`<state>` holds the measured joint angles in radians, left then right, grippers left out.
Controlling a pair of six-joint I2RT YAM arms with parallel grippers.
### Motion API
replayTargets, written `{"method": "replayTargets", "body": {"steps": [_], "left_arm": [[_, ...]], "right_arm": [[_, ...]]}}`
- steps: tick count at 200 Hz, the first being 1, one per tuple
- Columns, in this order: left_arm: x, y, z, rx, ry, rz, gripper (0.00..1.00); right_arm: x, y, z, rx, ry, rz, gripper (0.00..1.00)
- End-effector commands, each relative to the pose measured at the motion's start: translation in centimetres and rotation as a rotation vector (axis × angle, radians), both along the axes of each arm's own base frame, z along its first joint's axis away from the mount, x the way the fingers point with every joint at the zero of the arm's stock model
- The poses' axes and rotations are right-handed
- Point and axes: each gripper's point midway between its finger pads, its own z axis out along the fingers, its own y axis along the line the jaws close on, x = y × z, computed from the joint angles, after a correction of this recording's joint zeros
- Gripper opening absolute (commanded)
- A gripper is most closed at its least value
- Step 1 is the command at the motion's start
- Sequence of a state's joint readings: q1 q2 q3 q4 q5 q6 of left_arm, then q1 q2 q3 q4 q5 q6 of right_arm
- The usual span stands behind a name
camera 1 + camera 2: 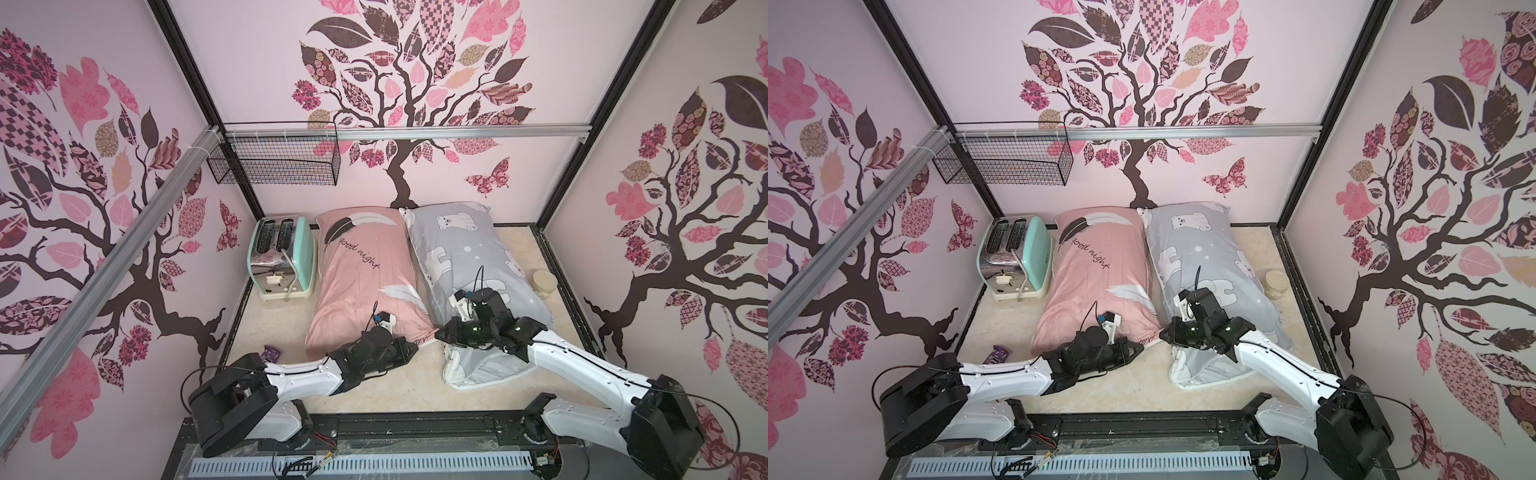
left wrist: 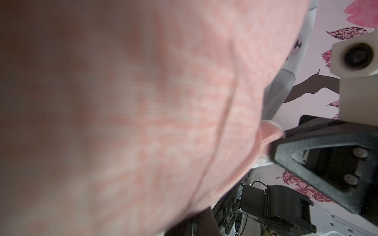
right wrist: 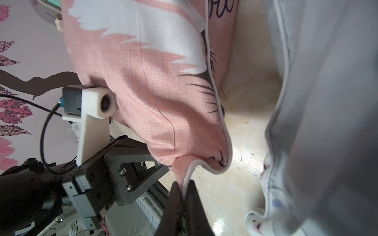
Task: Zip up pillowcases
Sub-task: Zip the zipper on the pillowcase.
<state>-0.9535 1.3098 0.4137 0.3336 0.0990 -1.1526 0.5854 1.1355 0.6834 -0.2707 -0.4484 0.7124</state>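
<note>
Next, my left gripper draws back along the pink pillowcase's near edge to the corner by the purple wrapper and releases. My right gripper holds the pillowcase's white piping.
Two pillowcases lie side by side in both top views: the pink pillowcase with "good night" script, and to its right the grey pillowcase with polar bears. Both grippers meet at the pink one's near right corner. My right gripper is shut on that corner's white piping, lifting it a little off the floor. My left gripper is shut, its tips pressed into the puckered pink fabric beside the corner. In the left wrist view the pink fabric hides its jaws. No zipper pull shows.
A mint toaster stands left of the pink pillow. A round cream jar sits right of the grey one. A purple wrapper lies near the left arm. A wire basket hangs on the back wall. The grey case's near end lies slack.
</note>
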Motion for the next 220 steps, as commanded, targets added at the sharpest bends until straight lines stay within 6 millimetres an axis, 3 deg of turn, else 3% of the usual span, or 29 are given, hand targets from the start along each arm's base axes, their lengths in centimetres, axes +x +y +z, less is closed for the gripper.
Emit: {"method": "replayTargets", "body": {"steps": [1, 36, 79, 112, 158, 181, 198, 215, 220], "left_arm": [[-1.0, 3.4, -3.2, 0.166, 0.052, 0.019, 0.00], [-3.2, 8.2, -4.6, 0.344, 0.099, 0.021, 0.00], [-5.3, 13.3, -4.4, 0.423, 0.126, 0.095, 0.00], [-6.2, 15.7, -4.2, 0.403, 0.130, 0.172, 0.00], [-7.2, 18.0, -4.3, 0.423, 0.135, 0.219, 0.00], [-7.4, 18.0, -4.5, 0.409, 0.141, 0.215, 0.00], [-7.7, 18.3, -4.7, 0.428, 0.153, 0.205, 0.00], [-7.4, 18.5, -3.4, 0.438, 0.125, 0.209, 0.00], [-7.1, 18.6, -2.5, 0.439, 0.105, 0.214, 0.09]], "right_arm": [[1.7, -0.5, 2.4, -0.011, -0.074, -0.026, 0.00], [3.7, -0.7, 5.0, -0.043, -0.157, -0.035, 0.00], [7.2, -0.3, 8.9, -0.041, -0.255, -0.056, 0.00], [10.6, -1.0, 12.3, -0.022, -0.330, -0.096, 0.00], [15.0, -3.6, 16.8, -0.002, -0.417, -0.174, 0.00], [15.7, -3.3, 17.1, -0.002, -0.419, -0.162, 0.00], [15.5, -3.3, 15.9, -0.012, -0.395, -0.155, 0.00], [14.3, -3.3, 14.4, -0.014, -0.356, -0.135, 0.00], [13.7, -3.3, 13.8, -0.008, -0.337, -0.125, 0.00]]}}
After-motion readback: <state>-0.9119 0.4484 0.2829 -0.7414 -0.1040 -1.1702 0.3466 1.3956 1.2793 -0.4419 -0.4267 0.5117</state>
